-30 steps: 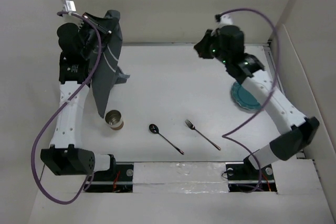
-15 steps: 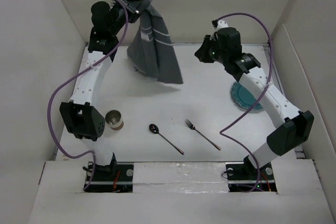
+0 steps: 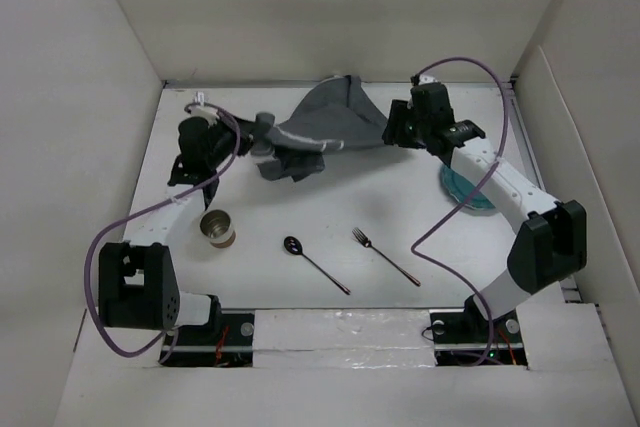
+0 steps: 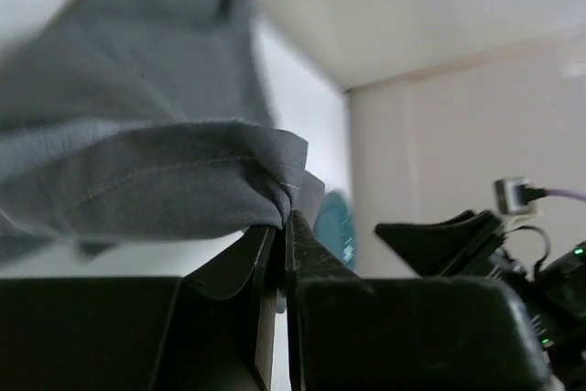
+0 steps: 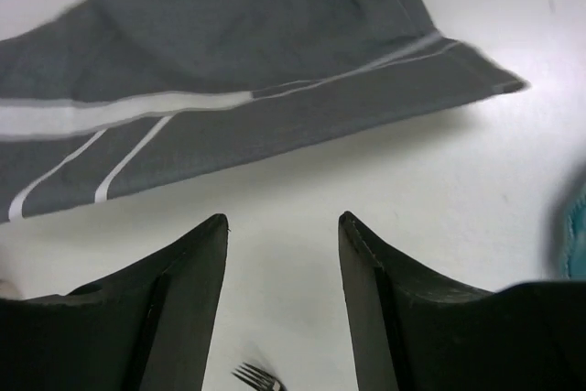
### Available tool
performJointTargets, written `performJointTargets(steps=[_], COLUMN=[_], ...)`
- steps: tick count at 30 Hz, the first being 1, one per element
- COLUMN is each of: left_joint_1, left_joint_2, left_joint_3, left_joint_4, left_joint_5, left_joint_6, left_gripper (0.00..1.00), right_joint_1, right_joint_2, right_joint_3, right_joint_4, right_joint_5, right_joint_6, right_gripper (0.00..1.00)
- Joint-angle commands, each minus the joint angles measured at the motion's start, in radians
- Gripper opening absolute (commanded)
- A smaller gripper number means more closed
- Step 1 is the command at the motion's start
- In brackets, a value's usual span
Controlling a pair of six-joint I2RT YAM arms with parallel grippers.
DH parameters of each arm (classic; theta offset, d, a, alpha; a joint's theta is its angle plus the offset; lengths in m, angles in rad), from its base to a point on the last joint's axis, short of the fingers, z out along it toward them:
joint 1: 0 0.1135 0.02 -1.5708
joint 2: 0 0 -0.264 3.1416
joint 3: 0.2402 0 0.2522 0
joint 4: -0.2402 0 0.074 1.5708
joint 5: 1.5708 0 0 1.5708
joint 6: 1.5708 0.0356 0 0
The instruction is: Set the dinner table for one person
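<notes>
I will next lower the empty, open fingers of my right gripper toward the right in its wrist view, onto the placemat's loose corner [image 3: 383, 144] [image 5: 509, 85]. That corner lies below them on that side.
The dark grey placemat with white stripes [image 3: 330, 119] lies rumpled at the back middle of the white dinner table [image 3: 400, 209]. My left gripper [image 3: 266, 129] is shut on its bunched left edge; in the left wrist view the cloth [image 4: 137, 171] folds into the closed jaws of that gripper [image 4: 286, 224]. My right gripper [image 3: 391, 134] hangs just off the mat's right corner. In the right wrist view that gripper [image 5: 284, 222] is open over bare table, with the striped cloth [image 5: 229, 107] beyond the fingertips and nothing between them.
A teal plate [image 3: 462, 190] sits at the right, partly under the right arm. A metal cup [image 3: 217, 229] stands front left. A dark spoon [image 3: 314, 262] and fork [image 3: 386, 256] lie near the front middle. White walls enclose the table.
The left arm swung down from high at the back left, laying the placemat onto the table. The right gripper went from shut to open and dropped beside the mat's right corner.
</notes>
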Motion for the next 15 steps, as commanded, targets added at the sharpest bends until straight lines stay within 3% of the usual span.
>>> performJointTargets(steps=[1,5,8,15], left_joint_1=[-0.002,-0.002,-0.002,-0.002], left_joint_2=[-0.019,-0.035,-0.044,-0.059], left_joint_3=[-0.123,-0.237,-0.239,-0.248], left_joint_4=[0.092,0.086,0.042,-0.015], left_joint_5=[0.029,-0.016,-0.031,-0.039], left_joint_6=[0.039,0.072,0.099,0.153], left_gripper=[0.00,0.00,0.00,0.00], right_joint_1=[-0.022,-0.031,-0.041,-0.061], right_joint_2=[0.034,0.121,0.152,0.260], right_joint_3=[-0.085,-0.162,-0.205,-0.127], right_joint_4=[0.026,0.036,0.065,0.021], right_joint_5=[0.062,0.075,0.096,0.139], right_joint_6=[0.036,0.091,0.140,0.188], right_gripper=[0.58,0.59,0.59,0.59])
